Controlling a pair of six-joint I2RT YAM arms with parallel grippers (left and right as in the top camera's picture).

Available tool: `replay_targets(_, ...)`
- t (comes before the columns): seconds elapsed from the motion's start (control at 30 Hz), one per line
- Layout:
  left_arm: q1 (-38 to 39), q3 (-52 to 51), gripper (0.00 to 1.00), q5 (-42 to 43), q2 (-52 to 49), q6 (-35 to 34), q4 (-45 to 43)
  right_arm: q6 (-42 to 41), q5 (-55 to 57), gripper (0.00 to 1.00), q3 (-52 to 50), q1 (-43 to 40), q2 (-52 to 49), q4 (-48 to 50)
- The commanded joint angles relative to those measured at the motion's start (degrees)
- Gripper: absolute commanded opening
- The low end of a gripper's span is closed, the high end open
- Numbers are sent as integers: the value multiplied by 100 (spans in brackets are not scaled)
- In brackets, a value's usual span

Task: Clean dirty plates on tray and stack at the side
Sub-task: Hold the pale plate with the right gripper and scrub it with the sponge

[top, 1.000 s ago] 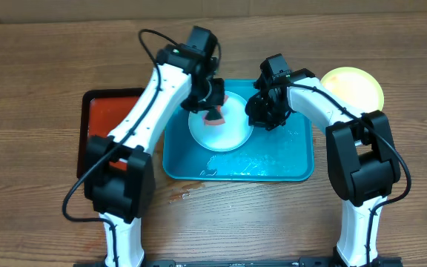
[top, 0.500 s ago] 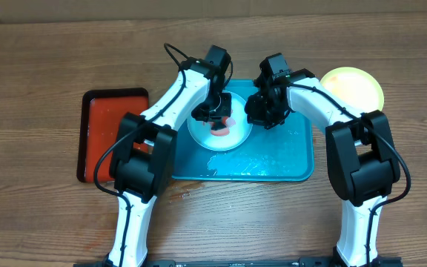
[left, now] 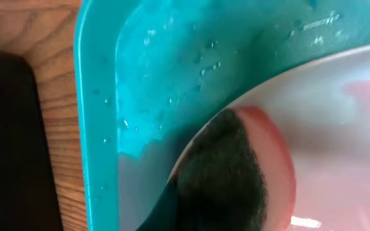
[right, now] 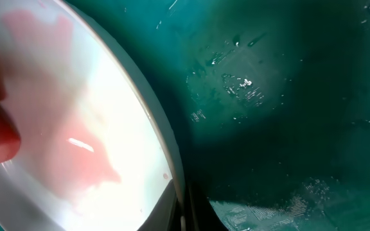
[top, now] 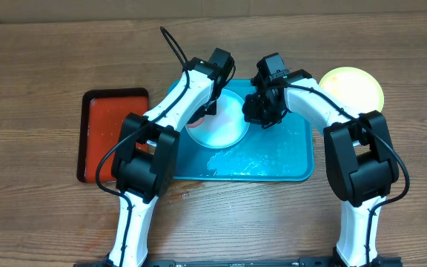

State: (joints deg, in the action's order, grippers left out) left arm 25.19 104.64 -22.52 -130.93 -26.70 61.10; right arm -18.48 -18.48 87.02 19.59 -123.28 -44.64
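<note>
The left gripper lifts off the plate next, moves over the red tray's bottom and lowers to release the sponge there, since the tray's bottom shows clear.
A pale mint plate (top: 227, 127) with pinkish wet smears lies in the light-blue tray (top: 273, 159). My left gripper (top: 203, 111) is shut on a red sponge with a dark scrub face (left: 227, 170), pressed on the plate's left rim (left: 339, 122). My right gripper (top: 257, 116) is shut on the plate's right rim, which sits between its fingers in the right wrist view (right: 186, 206). A yellow-green plate (top: 352, 87) lies on the table at the right. I cannot tell whether another plate lies under it.
A red, black-rimmed tray (top: 113, 119) stands left of the blue tray. The blue tray's floor (right: 288, 96) is wet with water drops and foam. Wooden table surrounds both trays.
My left gripper has moved the sponge from the middle of the plate to its left rim. My right gripper has kept its hold on the right rim.
</note>
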Motion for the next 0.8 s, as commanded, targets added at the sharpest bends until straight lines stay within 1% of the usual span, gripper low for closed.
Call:
replay_targets(0.0, -155, 247, 4, 254, 422, 33, -72, -22, 452, 4, -83, -90, -52, -81)
replay_targets(0.07, -155, 247, 4, 1266, 516, 205, -201, -22, 452, 4, -83, -90, -52, -81)
replay_targets(0.17, -155, 236, 4, 2581, 463, 227, -411, -24, 450, 4, -83, -90, -52, -81)
replay_targets(0.2, -153, 229, 4, 2861, 433, 225, -476, -22, 450, 4, -83, -90, -52, -83)
replay_targets(0.27, -109, 225, 4, 3117, 326, 199, -621, -24, 450, 4, -83, -90, -52, -85)
replay_targets(0.47, -42, 223, 4, 3084, -24, 120, -863, -22, 450, 4, -83, -90, -52, -85)
replay_targets(0.53, -50, 223, 4, 2881, -155, 120, -885, -24, 450, 4, -83, -90, -52, -83)
replay_targets(0.7, -162, 236, 4, 1545, -212, 114, -636, -22, 450, 4, -83, -90, -52, -85)
replay_targets(0.77, -225, 280, 4, 1147, -164, 98, -481, -22, 452, 4, -83, -90, -52, -85)
